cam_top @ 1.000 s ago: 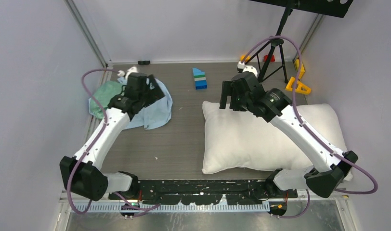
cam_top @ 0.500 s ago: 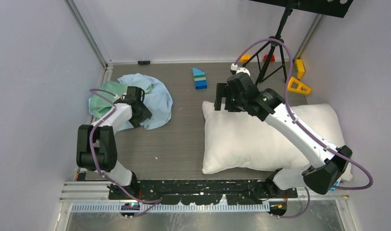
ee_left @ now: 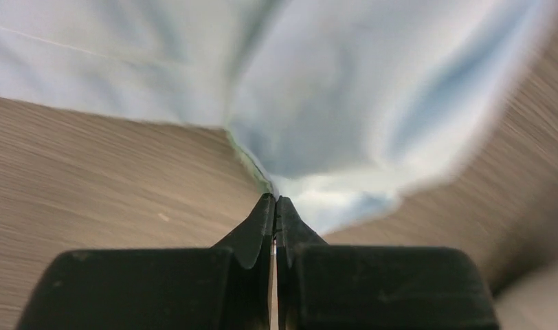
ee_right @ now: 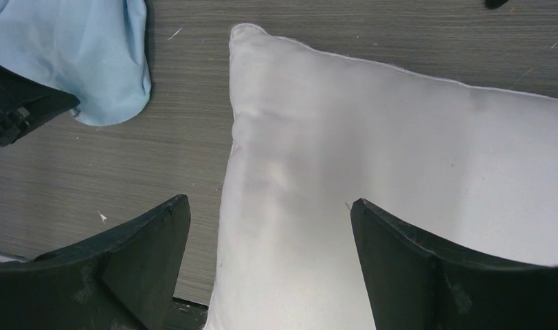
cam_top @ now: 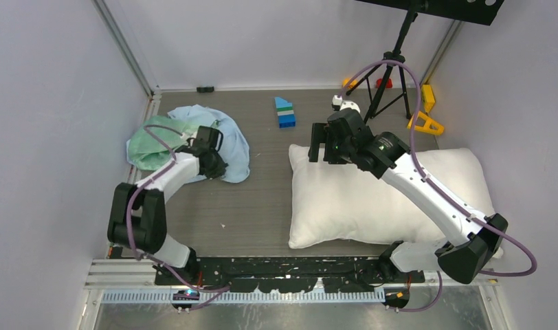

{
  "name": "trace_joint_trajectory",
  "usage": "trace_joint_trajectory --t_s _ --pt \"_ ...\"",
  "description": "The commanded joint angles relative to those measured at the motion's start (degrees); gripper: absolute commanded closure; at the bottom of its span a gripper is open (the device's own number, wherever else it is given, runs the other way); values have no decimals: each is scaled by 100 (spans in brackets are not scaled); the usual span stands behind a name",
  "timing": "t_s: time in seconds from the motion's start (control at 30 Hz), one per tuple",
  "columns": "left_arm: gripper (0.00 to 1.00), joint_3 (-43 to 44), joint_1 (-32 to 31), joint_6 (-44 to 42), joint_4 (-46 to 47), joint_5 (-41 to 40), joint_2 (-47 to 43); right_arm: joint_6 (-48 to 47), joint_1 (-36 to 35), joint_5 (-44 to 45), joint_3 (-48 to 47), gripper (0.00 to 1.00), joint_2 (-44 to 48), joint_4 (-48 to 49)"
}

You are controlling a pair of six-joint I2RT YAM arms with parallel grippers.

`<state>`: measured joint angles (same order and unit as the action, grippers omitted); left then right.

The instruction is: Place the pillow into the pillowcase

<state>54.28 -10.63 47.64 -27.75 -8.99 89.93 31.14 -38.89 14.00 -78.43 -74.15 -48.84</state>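
Observation:
My right gripper swings to the left in the top view and down onto the pillowcase's edge facing the pillow next, since the pillowcase lies crumpled.
The pillowcase (cam_top: 228, 141) lies crumpled at the left of the table, light blue with a mint-green part (cam_top: 149, 148) on its left. My left gripper (cam_top: 218, 168) is low at its near right edge, shut on a fold of the cloth. In the left wrist view the black jaws (ee_left: 275, 201) meet at the tip where the pillowcase (ee_left: 331, 103) hem runs in. The white pillow (cam_top: 372, 199) lies flat on the right. My right gripper (cam_top: 322, 148) hovers open over its far left corner; the pillow (ee_right: 400, 151) shows between the wide-apart jaws (ee_right: 269, 206).
A stack of blue-green toy blocks (cam_top: 284, 112) stands at the back centre. A black tripod (cam_top: 389, 75) and yellow pieces (cam_top: 425, 122) sit at the back right. Walls close in on the left, back and right. The pillowcase (ee_right: 91, 55) also shows in the right wrist view.
My left gripper dropped to the pillowcase's near right edge and shut on it; the cloth shifted slightly right. My right gripper drifted a little left over the pillow's corner, still open.

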Motion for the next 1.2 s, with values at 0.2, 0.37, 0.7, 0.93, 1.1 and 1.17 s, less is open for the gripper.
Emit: trace_joint_trajectory --t_s 0.2,0.37,0.7,0.93,1.1,1.17 --pt "100 971 -2311 215 -172 604 -1357 -181 -25 134 -500 9 -274 275" --pt "100 759 -2521 166 -72 1230 -1609 -55 -27 -21 -541 9 -509 470" --pt "44 813 -2562 -267 -814 628 -2190 222 -353 -1094 43 11 -824 1607" --pt "34 641 -1265 -537 -1901 -375 -2782 -35 -932 -1071 -105 12 -1748 1990" --pt "30 3 610 -579 -1751 -178 -2742 -422 -1231 -573 -693 13 -2748 1807" --pt "30 -225 1348 -512 -1530 129 -2567 -563 -1313 -337 -804 14 -3078 1818"
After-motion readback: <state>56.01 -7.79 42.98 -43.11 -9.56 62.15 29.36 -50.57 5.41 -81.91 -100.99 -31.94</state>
